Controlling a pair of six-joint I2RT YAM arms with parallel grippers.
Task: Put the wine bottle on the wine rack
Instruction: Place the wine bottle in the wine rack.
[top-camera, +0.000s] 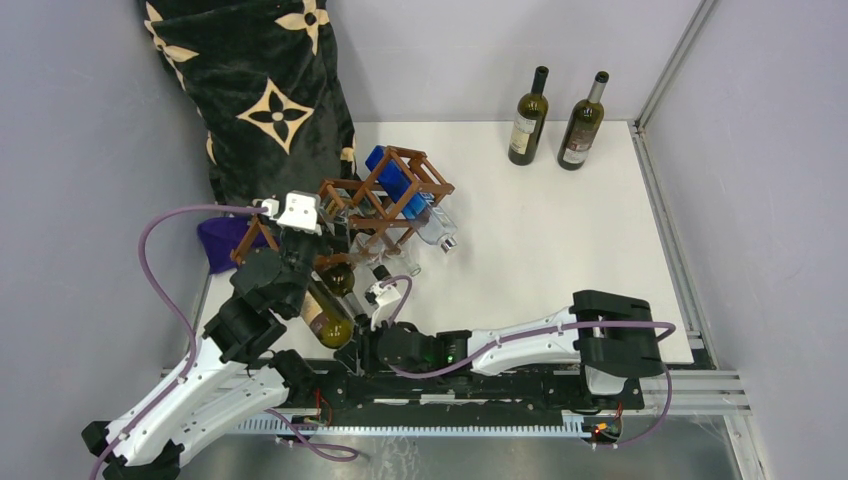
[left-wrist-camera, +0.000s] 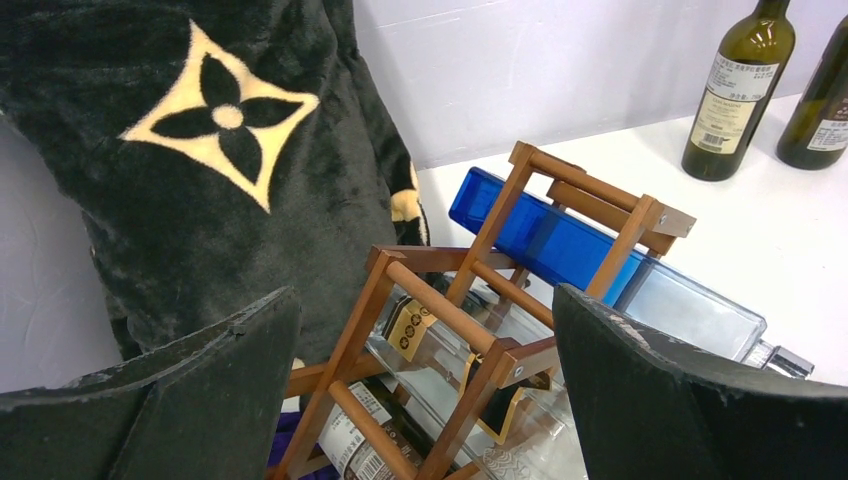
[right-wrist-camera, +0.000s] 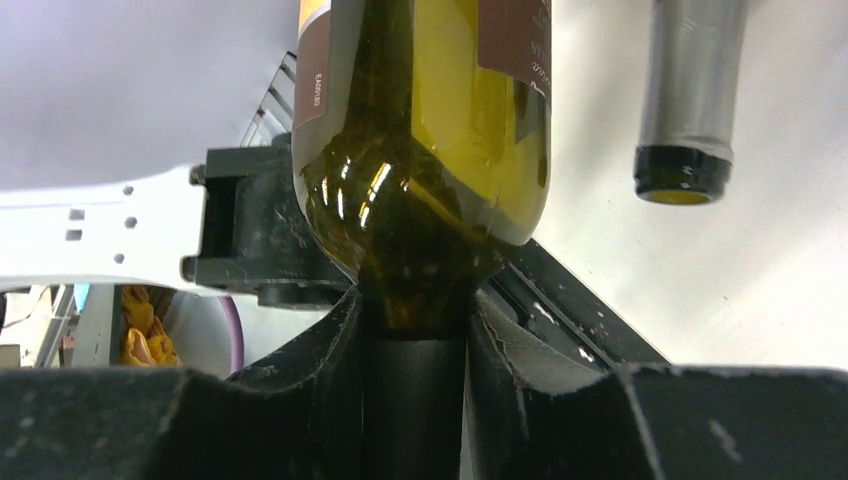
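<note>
I will next push the bottle outward into the rack with my right gripper and release its neck, as the rack's near side lies outward, where the bottle's base already points.
The reddish-brown wooden wine rack stands left of the table's middle and fills the left wrist view. It holds a blue bottle, clear bottles and a labelled dark bottle low down. My right gripper is shut on the neck of an olive-green wine bottle, which lies tilted with its base toward the rack's near side. In the right wrist view the gripper clamps the neck below the bottle's shoulder. My left gripper is open and empty beside the rack, which shows beyond its jaws.
Two upright wine bottles stand at the back right. A black plush cushion with tan flowers leans at the back left, with a purple cloth below it. A silver-capped bottle neck sticks out of the rack.
</note>
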